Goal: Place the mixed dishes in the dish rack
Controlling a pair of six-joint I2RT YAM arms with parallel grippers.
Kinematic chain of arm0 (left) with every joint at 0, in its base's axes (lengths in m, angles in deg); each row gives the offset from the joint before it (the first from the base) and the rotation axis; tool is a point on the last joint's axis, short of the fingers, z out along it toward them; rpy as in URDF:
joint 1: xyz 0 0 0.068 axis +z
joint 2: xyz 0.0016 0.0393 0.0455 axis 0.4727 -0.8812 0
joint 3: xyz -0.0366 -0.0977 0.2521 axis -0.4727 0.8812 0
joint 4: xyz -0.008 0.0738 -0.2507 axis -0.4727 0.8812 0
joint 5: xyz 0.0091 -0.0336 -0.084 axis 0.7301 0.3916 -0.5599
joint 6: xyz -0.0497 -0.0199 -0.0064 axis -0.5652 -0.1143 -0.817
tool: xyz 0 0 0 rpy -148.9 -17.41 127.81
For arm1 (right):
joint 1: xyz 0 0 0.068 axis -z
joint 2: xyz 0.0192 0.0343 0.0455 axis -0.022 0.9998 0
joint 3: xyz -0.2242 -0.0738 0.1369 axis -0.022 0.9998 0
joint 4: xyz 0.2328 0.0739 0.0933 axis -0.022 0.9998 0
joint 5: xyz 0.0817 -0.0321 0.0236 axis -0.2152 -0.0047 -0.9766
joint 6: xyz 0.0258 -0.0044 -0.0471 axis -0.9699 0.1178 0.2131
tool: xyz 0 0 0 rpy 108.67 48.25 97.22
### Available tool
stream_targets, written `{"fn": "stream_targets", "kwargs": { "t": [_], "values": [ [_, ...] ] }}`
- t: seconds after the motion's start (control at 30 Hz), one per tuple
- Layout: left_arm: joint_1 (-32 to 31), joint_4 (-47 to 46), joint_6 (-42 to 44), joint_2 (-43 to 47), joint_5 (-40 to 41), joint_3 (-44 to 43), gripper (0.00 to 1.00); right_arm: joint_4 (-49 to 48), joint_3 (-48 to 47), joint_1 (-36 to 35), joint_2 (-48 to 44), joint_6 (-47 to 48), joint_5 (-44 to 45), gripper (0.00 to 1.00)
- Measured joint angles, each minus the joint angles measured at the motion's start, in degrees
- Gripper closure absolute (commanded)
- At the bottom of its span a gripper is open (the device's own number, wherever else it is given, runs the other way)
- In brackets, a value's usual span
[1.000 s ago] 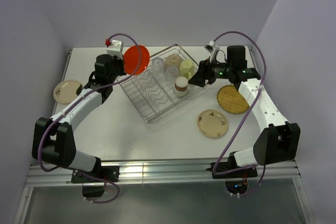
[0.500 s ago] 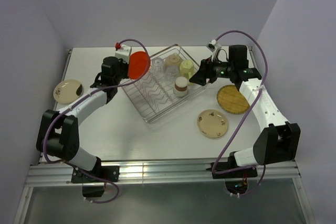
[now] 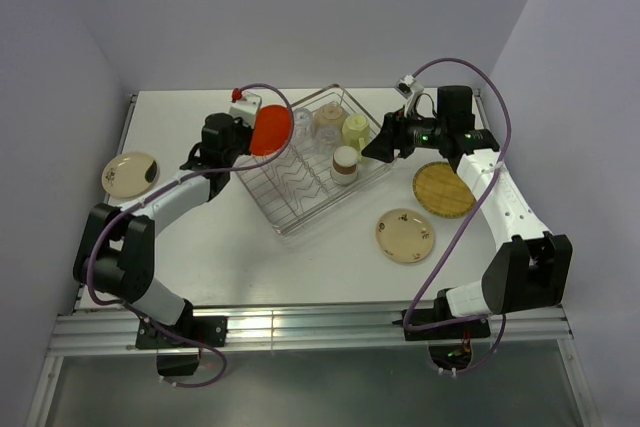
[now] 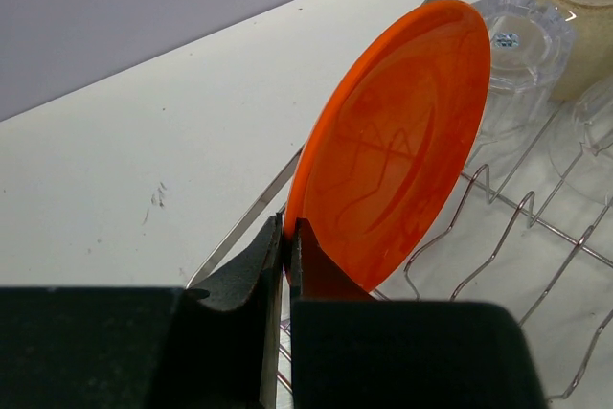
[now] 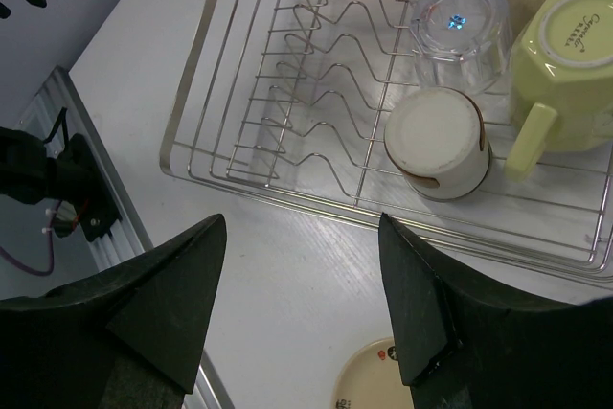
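Note:
The left gripper brings the orange plate down next until the plate stands beside the endmost divider (image 3: pixel 273 158), then releases the plate's rim.
My left gripper (image 3: pixel 247 134) is shut on the rim of the orange plate (image 3: pixel 271 131) and holds it on edge over the far left corner of the wire dish rack (image 3: pixel 300 219). In the left wrist view the gripper (image 4: pixel 284 237) pinches the orange plate (image 4: pixel 393 131) above the zigzag dividers (image 4: pixel 498 237). The rack holds clear glasses (image 3: pixel 301 125), a pale-green mug (image 3: pixel 356 130) and a brown-and-white cup (image 3: pixel 345 164), all upside down. My right gripper (image 3: pixel 376 148) is open and empty just right of the rack; in its wrist view (image 5: pixel 302 237) it hangs over the bare table beside the rack's near rail (image 5: pixel 287 193).
A yellow woven plate (image 3: pixel 443 188) and a cream speckled plate (image 3: pixel 404 235) lie on the table right of the rack. Another cream plate (image 3: pixel 128 173) lies at the far left. The table's near edge has a metal rail (image 3: pixel 300 327).
My left gripper has lowered the orange plate a little at the rack's left corner. The right arm has hardly moved.

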Motion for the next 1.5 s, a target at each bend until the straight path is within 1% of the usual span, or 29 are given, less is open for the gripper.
{"fn": "stream_targets", "kwargs": {
  "t": [0.27,0.37,0.4,0.43,0.47,0.53,0.57,0.63,0.67,0.83,0.93,0.97,1.0,1.1,1.17,1.2,1.23,1.3,1.33,1.4,1.5],
  "values": [
    [-1.03,-0.59,0.81,-0.83,1.16,2.29,0.94,0.0,0.0,0.22,0.44,-0.17,-0.04,0.28],
    [-1.07,-0.44,0.81,-0.85,1.66,3.67,0.86,0.0,0.0,0.31,0.46,-0.2,-0.13,0.28],
    [-1.07,-0.42,0.79,-0.85,1.9,4.0,0.81,-0.02,0.0,0.33,0.46,-0.22,-0.13,0.28],
    [-1.07,-0.48,0.81,-0.85,2.12,4.2,0.78,-0.02,0.0,0.37,0.46,-0.28,-0.15,0.28],
    [-1.07,-0.55,0.72,-0.85,2.47,4.28,0.72,-0.02,0.0,0.37,0.48,-0.37,-0.15,0.28],
    [-1.05,-0.94,0.63,-0.83,2.86,4.59,0.65,-0.02,0.0,0.37,0.55,-0.39,-0.17,0.28],
    [-1.01,-1.09,0.55,-0.83,3.04,4.74,0.58,-0.02,0.0,0.37,0.59,-0.42,-0.17,0.28],
    [-0.98,-1.38,0.31,-0.7,3.34,5.18,0.5,-0.04,0.02,0.42,0.61,-0.44,-0.17,0.28],
    [-1.01,-1.38,0.15,-0.55,3.45,5.42,0.43,-0.13,0.09,0.44,0.61,-0.48,-0.17,0.28],
    [-1.01,-1.33,-0.85,1.44,3.93,6.32,0.34,-0.5,0.55,0.44,0.61,-0.61,-0.22,0.28],
    [-1.01,-1.36,-1.62,3.67,4.79,6.45,0.24,-0.57,0.79,0.46,0.61,-0.61,-0.33,0.27],
    [-1.01,-1.31,-2.27,4.81,5.73,6.49,0.17,-0.57,0.79,0.46,0.61,-0.57,-0.46,0.27],
    [-0.98,-1.27,-2.64,5.86,6.49,6.51,0.14,-0.57,0.79,0.46,0.59,-0.52,-0.7,0.27],
    [0.02,0.74,-8.41,10.47,9.53,6.14,0.13,-0.48,0.79,0.48,0.57,0.5,-1.86,0.27],
    [2.56,4.7,-13.75,12.72,9.81,4.55,0.15,-0.13,0.79,0.48,0.52,1.77,-2.73,0.27],
    [5.33,6.84,-17.57,13.68,8.92,3.5,0.15,0.13,0.79,0.48,0.52,2.43,-3.1,0.27],
    [8.81,8.76,-21.46,14.56,7.26,2.89,0.14,0.48,0.79,0.48,0.52,3.32,-3.37,0.27],
    [16.87,11.08,-28.52,16.5,4.13,3.54,0.11,1.49,0.79,0.48,0.52,5.31,-3.98,0.27],
    [21.18,11.67,-32.0,17.77,2.19,5.07,0.09,1.99,0.79,0.48,0.52,6.23,-4.02,0.27],
    [29.4,12.7,-38.73,20.44,-0.79,9.31,0.1,2.84,0.79,0.48,0.48,7.82,-3.89,0.27],
    [40.68,12.04,-48.37,22.51,-9.44,16.9,0.12,3.8,0.79,0.46,0.42,9.99,-3.06,0.28]
  ]
}}
